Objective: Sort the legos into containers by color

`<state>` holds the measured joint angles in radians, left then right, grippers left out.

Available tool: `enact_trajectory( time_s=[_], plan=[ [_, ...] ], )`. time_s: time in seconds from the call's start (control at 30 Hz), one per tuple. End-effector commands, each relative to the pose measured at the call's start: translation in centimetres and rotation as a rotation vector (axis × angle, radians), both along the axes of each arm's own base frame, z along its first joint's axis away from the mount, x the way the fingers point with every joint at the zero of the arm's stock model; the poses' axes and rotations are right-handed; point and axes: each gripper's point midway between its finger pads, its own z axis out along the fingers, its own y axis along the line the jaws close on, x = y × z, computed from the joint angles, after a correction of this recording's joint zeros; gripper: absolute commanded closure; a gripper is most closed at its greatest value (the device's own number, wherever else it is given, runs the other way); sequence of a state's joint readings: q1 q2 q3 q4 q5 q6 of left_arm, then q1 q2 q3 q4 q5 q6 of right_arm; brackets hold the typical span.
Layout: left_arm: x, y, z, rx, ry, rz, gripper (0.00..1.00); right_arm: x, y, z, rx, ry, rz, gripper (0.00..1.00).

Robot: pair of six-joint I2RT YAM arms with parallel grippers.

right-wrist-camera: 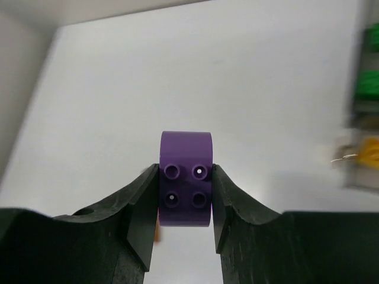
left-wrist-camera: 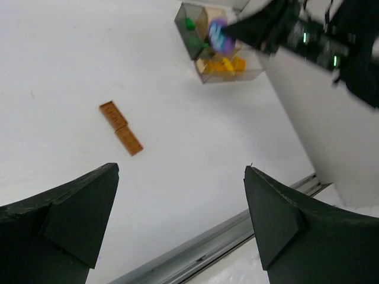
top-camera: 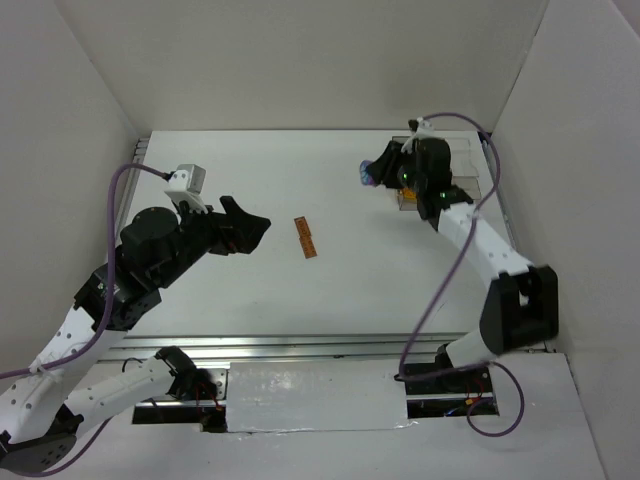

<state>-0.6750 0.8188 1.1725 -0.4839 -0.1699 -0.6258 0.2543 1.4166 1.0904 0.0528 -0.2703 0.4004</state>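
Observation:
The tan container is to my right gripper's right in the top view, so the gripper will move over it to release the purple lego [right-wrist-camera: 185,186].
A purple lego [right-wrist-camera: 185,186] with four studs is pinched between the jaws of my right gripper [right-wrist-camera: 185,198], which is shut on it. In the top view this gripper [top-camera: 370,173] hovers just left of the smoky clear container [top-camera: 468,168]. The left wrist view shows the container [left-wrist-camera: 188,42] holding green legos [left-wrist-camera: 189,25] and yellow legos [left-wrist-camera: 228,64], with the purple lego [left-wrist-camera: 218,35] held above it. A brown lego strip [top-camera: 306,238] lies flat mid-table. My left gripper [top-camera: 255,228] stands open and empty to its left, its fingertips [left-wrist-camera: 109,177] spread wide.
White walls enclose the table on three sides. A metal rail [left-wrist-camera: 195,254] runs along the near edge. The right arm's white link [top-camera: 480,240] crosses in front of the container.

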Motion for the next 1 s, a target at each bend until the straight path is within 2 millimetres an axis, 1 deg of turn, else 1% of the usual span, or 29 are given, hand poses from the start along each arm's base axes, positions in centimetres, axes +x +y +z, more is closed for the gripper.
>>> enact_trajectory(
  time_s=[0.0,0.03,0.07,0.1,0.13,0.17,0.2,0.23,0.27,0.3,0.33,0.37,0.4,0.43,0.5,0.53,0.57,0.6,0.63,0.67,0.73,0.77,0.8,0.87,0.97],
  plan=[
    [0.0,0.9,-3.0,0.127,0.023,0.0,0.0,7.3,-10.7,-3.9,-0.348,0.126,-0.399,1.0],
    [-0.1,0.8,-3.7,0.143,0.031,-0.017,0.0,9.6,-12.3,-0.9,-0.369,0.072,-0.442,1.0],
    [-0.1,0.6,-4.9,0.171,0.042,-0.035,0.0,11.2,-13.3,-3.6,-0.414,0.132,-0.464,1.0],
    [-0.3,0.4,-5.5,0.179,0.053,-0.057,0.0,12.2,-14.7,-3.5,-0.449,0.137,-0.526,1.0],
    [-0.2,0.2,-7.0,0.207,0.077,-0.069,0.01,14.3,-15.9,-4.0,-0.472,0.134,-0.548,1.0],
    [-0.2,0.1,-7.7,0.216,0.084,-0.075,0.0,14.9,-17.1,-4.5,-0.5,0.154,-0.59,1.0],
    [0.0,0.1,-8.5,0.225,0.103,-0.071,0.01,16.4,-17.9,-2.8,-0.497,0.122,-0.626,1.0],
    [0.1,0.1,-9.2,0.223,0.129,-0.056,0.0,17.4,-19.1,-5.1,-0.52,0.163,-0.641,1.0],
    [0.2,0.1,-9.6,0.229,0.146,-0.053,0.0,17.8,-19.6,-5.4,-0.535,0.173,-0.642,1.0],
    [0.2,-0.2,-9.9,0.225,0.154,-0.067,0.0,18.7,-20.4,-4.4,-0.554,0.148,-0.666,1.0],
    [0.3,-0.5,-10.4,0.226,0.171,-0.076,0.0,19.2,-21.0,-6.0,-0.575,0.175,-0.663,1.0],
    [0.4,-0.8,-10.7,0.224,0.18,-0.088,0.01,19.6,-21.1,-6.1,-0.585,0.174,-0.655,1.0],
    [0.3,-1.4,-11.3,0.22,0.199,-0.116,0.0,20.2,-21.2,-5.4,-0.593,0.152,-0.653,1.0],
    [0.4,-1.5,-11.6,0.218,0.208,-0.121,0.0,20.6,-21.6,-6.5,-0.612,0.164,-0.657,1.0],
    [0.5,-1.9,-12.2,0.219,0.227,-0.131,0.0,21.2,-22.3,-6.1,-0.637,0.147,-0.683,1.0],
    [0.5,-2.2,-12.8,0.219,0.247,-0.141,0.0,21.4,-22.7,-6.6,-0.65,0.15,-0.689,1.0],
    [0.5,-2.3,-13.0,0.218,0.253,-0.144,0.01,21.6,-22.9,-6.7,-0.664,0.149,-0.691,1.0],
    [0.6,-2.3,-13.2,0.219,0.26,-0.142,0.01,21.8,-23.6,-6.3,-0.681,0.14,-0.697,1.0],
    [0.7,-2.3,-13.5,0.222,0.267,-0.14,0.0,21.9,-23.8,-6.7,-0.69,0.143,-0.692,1.0],
    [0.7,-2.4,-13.6,0.224,0.27,-0.142,0.0,22.0,-24.0,-6.6,-0.699,0.137,-0.688,0.98],
    [0.6,-2.6,-13.6,0.215,0.271,-0.155,0.0,22.3,-23.4,-7.0,-0.698,0.134,-0.655,0.91],
    [0.5,-2.6,-13.6,0.214,0.269,-0.159,0.0,22.1,-25.5,-7.2,-0.701,0.147,-0.677,0.89],
    [0.5,-2.6,-13.5,0.211,0.267,-0.162,0.01,22.1,-25.7,-7.3,-0.698,0.15,-0.671,0.89],
    [0.4,-2.8,-13.4,0.203,0.261,-0.17,0.0,22.1,-25.5,-7.9,-0.684,0.152,-0.644,0.88],
    [0.3,-2.8,-13.4,0.2,0.259,-0.176,0.0,22.3,-25.3,-8.2,-0.674,0.152,-0.626,0.83]
  ],
)
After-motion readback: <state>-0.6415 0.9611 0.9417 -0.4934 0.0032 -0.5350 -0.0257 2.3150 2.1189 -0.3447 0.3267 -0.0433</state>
